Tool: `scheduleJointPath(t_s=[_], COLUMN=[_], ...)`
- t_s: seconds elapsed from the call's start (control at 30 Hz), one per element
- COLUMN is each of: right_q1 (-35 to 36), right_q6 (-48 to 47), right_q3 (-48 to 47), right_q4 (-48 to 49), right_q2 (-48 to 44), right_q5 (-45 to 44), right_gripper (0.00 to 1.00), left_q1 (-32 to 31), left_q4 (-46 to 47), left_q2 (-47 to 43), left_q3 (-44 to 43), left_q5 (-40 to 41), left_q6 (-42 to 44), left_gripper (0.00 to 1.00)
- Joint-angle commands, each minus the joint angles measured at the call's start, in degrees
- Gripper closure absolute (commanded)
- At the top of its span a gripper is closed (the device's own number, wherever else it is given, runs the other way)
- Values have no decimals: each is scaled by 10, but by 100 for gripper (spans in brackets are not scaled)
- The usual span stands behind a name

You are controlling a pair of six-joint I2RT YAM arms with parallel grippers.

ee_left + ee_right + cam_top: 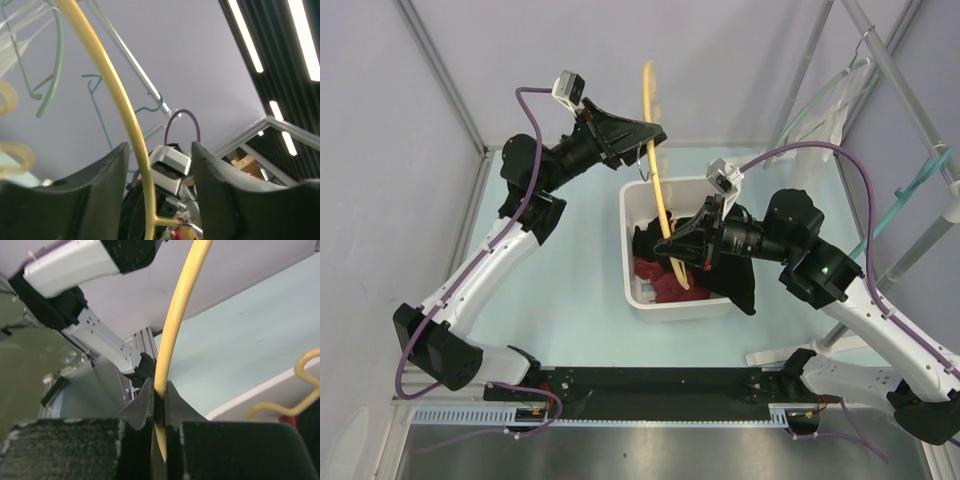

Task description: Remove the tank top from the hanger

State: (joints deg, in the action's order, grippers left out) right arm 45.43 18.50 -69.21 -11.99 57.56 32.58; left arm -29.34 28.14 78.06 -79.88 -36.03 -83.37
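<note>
The hanger rises with my right gripper toward the right in the top view next, and its hook goes over the rack's bar (920, 112) for release, since the hanger is bare.
A bare yellow hanger (660, 180) stands nearly upright over the white bin (660, 302). My right gripper (680, 262) is shut on its lower arm; in the right wrist view the fingertips (150, 399) pinch the yellow bar (181, 305). My left gripper (652, 135) is open around the hanger near its metal hook. In the left wrist view (160, 162) the yellow bar (125, 120) runs between the spread fingers, close to the left one. The black tank top (744, 284) lies in the bin and hangs over its right rim, under my right gripper.
Red cloth (655, 280) lies in the bin beside the black fabric. A metal clothes rack (905, 90) stands at the right with teal hangers (910, 190) and pale hangers (825, 100). Enclosure walls close the back and sides.
</note>
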Motion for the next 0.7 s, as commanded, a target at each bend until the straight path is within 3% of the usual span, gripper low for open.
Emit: scheduleJointPath(t_s=[0.0,0.1,0.17,0.43,0.6,0.67], right_q1=[12,17,17,16,16,16], right_q6=[97,127,165,303,439,452], right_q3=[-21,-42,-49,-99,-102,-107], right_q4=[80,54,35,-32,14,19], right_q2=[-41,-74,-96,-138,-162,-175], right_q5=[-55,-118,-143,-257,-275,-275], right_gripper=[100,100,100,100,100,100], left_q1=[0,0,0,1,1,1], left_q4=[58,56,59,-136,-183,-196], left_q2=[-14,-30,-51,-137,-216,-231], left_q3=[15,32,48,74,120,126], left_q5=[-30,-39,-45,-37,13,20], left_q6=[26,63,92,291,334,344], left_gripper=[33,19,1,1,0,0])
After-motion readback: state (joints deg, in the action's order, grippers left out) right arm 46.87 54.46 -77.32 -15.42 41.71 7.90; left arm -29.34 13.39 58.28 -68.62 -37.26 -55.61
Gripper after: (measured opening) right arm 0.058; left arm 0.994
